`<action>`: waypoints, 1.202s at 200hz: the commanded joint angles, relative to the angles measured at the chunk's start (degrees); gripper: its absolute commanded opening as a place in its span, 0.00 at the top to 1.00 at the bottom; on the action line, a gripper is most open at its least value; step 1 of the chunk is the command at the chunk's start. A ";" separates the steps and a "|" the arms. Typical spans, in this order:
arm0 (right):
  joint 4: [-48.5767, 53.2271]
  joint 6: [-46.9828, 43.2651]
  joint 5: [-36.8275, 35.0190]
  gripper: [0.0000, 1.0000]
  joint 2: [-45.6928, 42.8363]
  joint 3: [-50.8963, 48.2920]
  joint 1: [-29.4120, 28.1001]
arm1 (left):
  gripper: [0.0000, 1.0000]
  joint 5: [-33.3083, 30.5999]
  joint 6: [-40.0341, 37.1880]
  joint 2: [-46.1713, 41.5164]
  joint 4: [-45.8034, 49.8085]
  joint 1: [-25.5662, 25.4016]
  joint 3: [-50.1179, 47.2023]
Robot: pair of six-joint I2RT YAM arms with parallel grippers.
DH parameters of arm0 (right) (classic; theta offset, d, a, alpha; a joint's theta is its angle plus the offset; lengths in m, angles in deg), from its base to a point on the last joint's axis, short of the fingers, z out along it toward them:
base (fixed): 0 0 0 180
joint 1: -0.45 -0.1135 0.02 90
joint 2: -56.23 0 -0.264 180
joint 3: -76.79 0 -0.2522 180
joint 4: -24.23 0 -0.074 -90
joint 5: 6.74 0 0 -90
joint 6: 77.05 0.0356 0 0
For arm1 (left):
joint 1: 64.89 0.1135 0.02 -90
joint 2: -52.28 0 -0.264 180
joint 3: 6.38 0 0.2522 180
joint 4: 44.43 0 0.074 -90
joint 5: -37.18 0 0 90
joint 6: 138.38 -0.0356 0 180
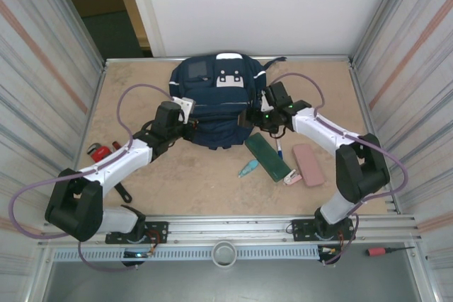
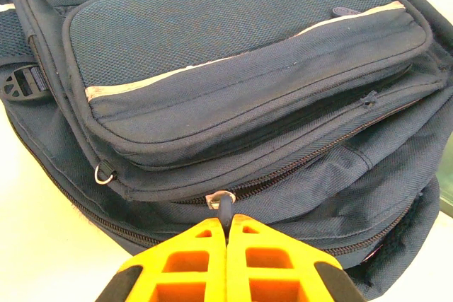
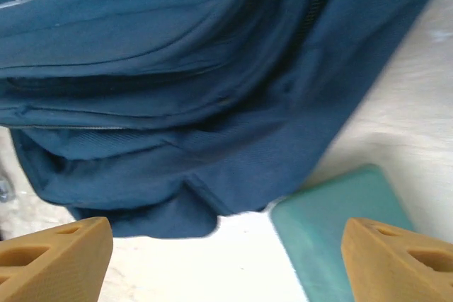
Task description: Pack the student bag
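My left gripper will next draw the pinched zipper pull toward the small metal ring (image 2: pixel 105 173) and let go, as a short part of the zipper still runs past it that way.
The student bag (image 1: pixel 216 97), a navy backpack with white patches, lies flat at the back middle of the table. My left gripper (image 1: pixel 190 112) is at the bag's near left side. In the left wrist view its orange fingers (image 2: pixel 198 259) are pressed together, and the left gripper (image 2: pixel 227 223) is shut on a dark zipper pull (image 2: pixel 225 207) on the bag (image 2: pixel 248 68). My right gripper (image 1: pixel 256 121) hovers at the bag's near right corner. It stands open (image 3: pixel 225 238) with nothing between its fingers, above the bag's edge (image 3: pixel 177 68) and a green pencil case (image 3: pixel 340 224).
The green pencil case (image 1: pixel 267 157) lies in front of the bag, with a blue pen (image 1: pixel 279 150), a pink case (image 1: pixel 308 164) and a small teal item (image 1: pixel 248 168) nearby. A red tool (image 1: pixel 102 151) lies at the left. Metal walls (image 1: pixel 42 90) enclose the table.
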 commanded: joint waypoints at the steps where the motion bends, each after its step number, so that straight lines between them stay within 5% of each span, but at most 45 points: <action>1: -7.67 7.39 2.32 0.16 3.43 -0.53 -1.15 | 1.00 0.55 -0.57 -0.84 -1.90 0.00 1.62; 30: -12.94 9.27 3.20 0.21 7.59 1.19 -1.23 | 1.00 0.34 -0.55 -0.66 -2.33 0.21 1.21; 71: -14.27 8.54 5.99 0.75 10.03 2.72 1.33 | 1.00 -2.09 -0.33 -0.73 -3.99 2.02 -0.90; 104: -14.10 5.71 9.30 1.00 7.80 0.56 5.57 | 1.00 -4.10 -0.85 0.48 -4.42 5.83 -1.26; 164: -10.94 0.84 15.01 1.00 6.27 2.21 10.11 | 1.00 -3.57 -0.89 5.00 -5.00 10.72 2.17; 191: -10.98 0.66 16.45 1.00 6.89 3.59 9.06 | 1.00 7.98 0.19 3.68 -7.13 10.72 1.01; 215: -10.76 0.49 16.32 1.00 7.36 4.24 9.12 | 0.74 20.60 2.13 3.33 -7.73 10.72 0.47; 240: -10.33 0.30 16.30 1.00 7.71 4.55 9.56 | 0.59 25.28 1.43 5.80 -5.49 10.55 1.34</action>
